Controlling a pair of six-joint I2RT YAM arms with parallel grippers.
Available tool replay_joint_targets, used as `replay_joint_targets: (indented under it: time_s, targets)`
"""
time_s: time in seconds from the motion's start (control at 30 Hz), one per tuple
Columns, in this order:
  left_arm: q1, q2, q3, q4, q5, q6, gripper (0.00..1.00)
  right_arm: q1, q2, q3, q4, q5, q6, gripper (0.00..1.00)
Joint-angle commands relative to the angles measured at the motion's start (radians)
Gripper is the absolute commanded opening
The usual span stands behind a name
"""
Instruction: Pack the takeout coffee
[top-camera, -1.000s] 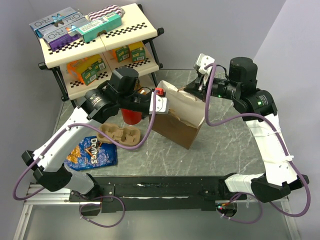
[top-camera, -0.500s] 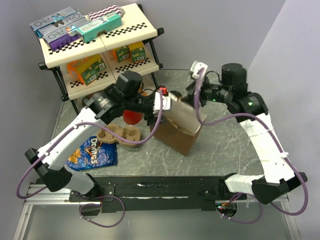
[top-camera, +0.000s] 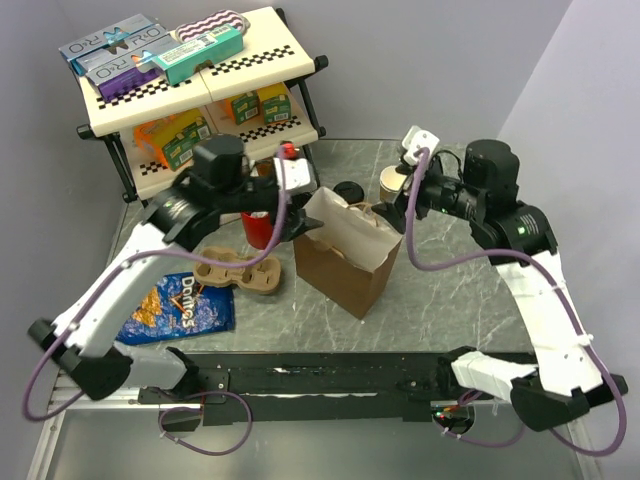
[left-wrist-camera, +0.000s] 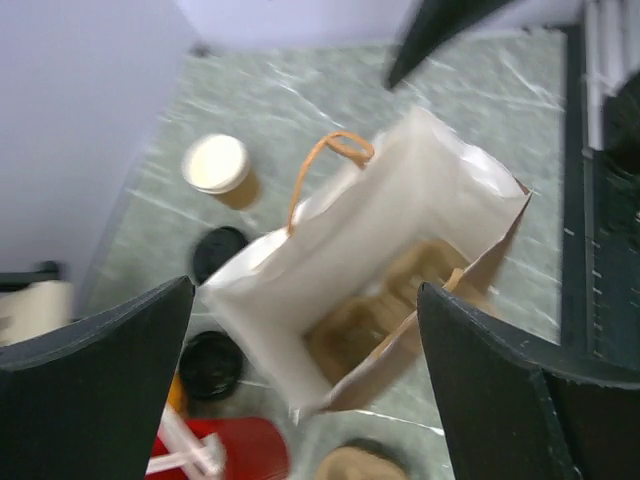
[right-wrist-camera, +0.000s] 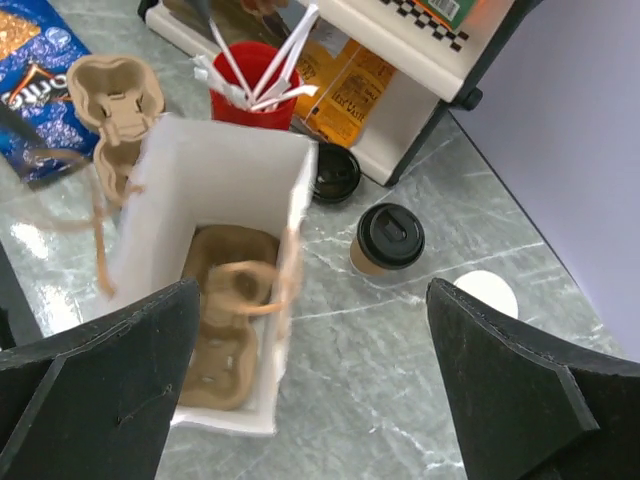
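My right gripper comes down onto the bag's rim on the coffee side next, beside the bag's handle.
The takeout coffee (right-wrist-camera: 388, 238), a tan cup with a black lid, stands on the table just behind the open brown paper bag (top-camera: 340, 262); it also shows as a black disc from above (left-wrist-camera: 220, 251) (top-camera: 348, 190). A cardboard cup carrier (right-wrist-camera: 222, 315) lies in the bottom of the bag (right-wrist-camera: 215, 170). My left gripper (left-wrist-camera: 305, 300) hovers open above the bag's left side, holding nothing. My right gripper (right-wrist-camera: 312, 290) is open too, above the bag's right edge and the bare table, short of the coffee.
A white-lidded tan cup (right-wrist-camera: 485, 293) stands beyond the coffee and a loose black lid (right-wrist-camera: 335, 172) lies by the shelf leg. A red cup of white sticks (right-wrist-camera: 250, 85), a second carrier (top-camera: 238, 272) and a chip bag (top-camera: 182, 305) sit left of the bag. The shelf rack (top-camera: 190, 90) is behind.
Both grippers were shut on the bag's top edges; they have opened, let go and drawn back. The bag now stands open on its own, shifted slightly left.
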Motion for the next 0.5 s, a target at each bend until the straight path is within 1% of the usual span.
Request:
replay_joint_targets:
  time_s: [0.0,0.13,0.2,0.3,0.47]
  targets:
    - [0.034,-0.080,-0.012,0.069,-0.095,-0.055,0.99,-0.001,-0.010,-0.062,0.010,-0.002,-0.021,1.00]
    - [0.082,-0.089,-0.043,0.123,-0.168,-0.172,0.99,0.000,0.010,-0.097,-0.024,-0.061,-0.071,1.00]
    - [0.103,-0.094,-0.054,0.140,-0.179,-0.213,0.99,0.002,0.028,-0.105,-0.028,-0.050,-0.082,1.00]
    - [0.132,-0.089,-0.046,0.155,-0.188,-0.247,0.99,0.000,0.065,-0.097,-0.042,-0.046,-0.114,1.00]
    - [0.185,-0.057,0.007,0.117,-0.185,-0.264,0.99,0.000,0.109,-0.091,-0.054,-0.082,-0.134,0.96]
